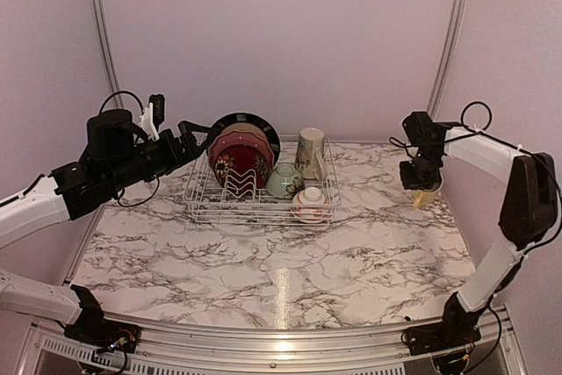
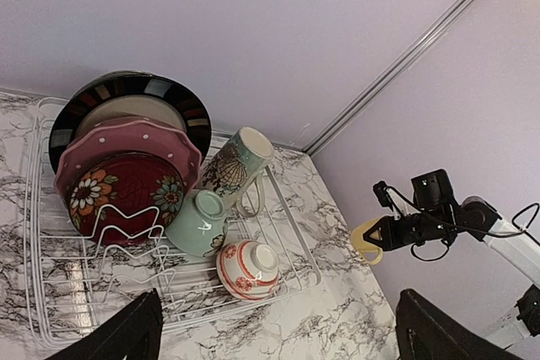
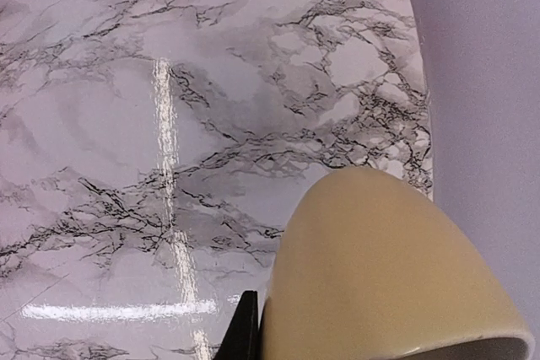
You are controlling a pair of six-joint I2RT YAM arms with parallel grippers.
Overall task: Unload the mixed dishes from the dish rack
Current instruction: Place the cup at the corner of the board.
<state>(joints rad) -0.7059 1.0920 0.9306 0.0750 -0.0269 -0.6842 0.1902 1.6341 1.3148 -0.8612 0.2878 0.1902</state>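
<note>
The yellow mug (image 1: pixel 425 196) goes down next as my right gripper eases away from the side and releases it, since it still hangs above bare marble close to that side.
The white wire dish rack (image 1: pixel 204 202) stands at the back middle of the table. A black-rimmed plate (image 1: pixel 262 123), a pink dotted plate (image 1: pixel 230 143) and a dark-red flowered plate (image 1: pixel 235 167) stand upright in it. A pale green cup (image 1: pixel 283 181), a cream patterned mug (image 1: pixel 308 151) and a red-white bowl (image 1: pixel 310 203) lie in its right half. My left gripper (image 1: pixel 204 133) is open and empty, just left of the plates. My right gripper (image 1: pixel 421 183) is shut on a yellow mug (image 1: pixel 425 196) just above the table's right edge. The mug (image 3: pixel 380 276) takes up the lower right of the right wrist view beside one finger (image 3: pixel 246 330).
The left wrist view shows the rack (image 2: pixel 291 238), the plates (image 2: pixel 126 191), the green cup (image 2: pixel 198 225), the red-white bowl (image 2: pixel 249 269) and the right arm with the yellow mug (image 2: pixel 368 239). The marble table (image 1: pixel 281 270) ends at lilac walls close behind and on both sides.
</note>
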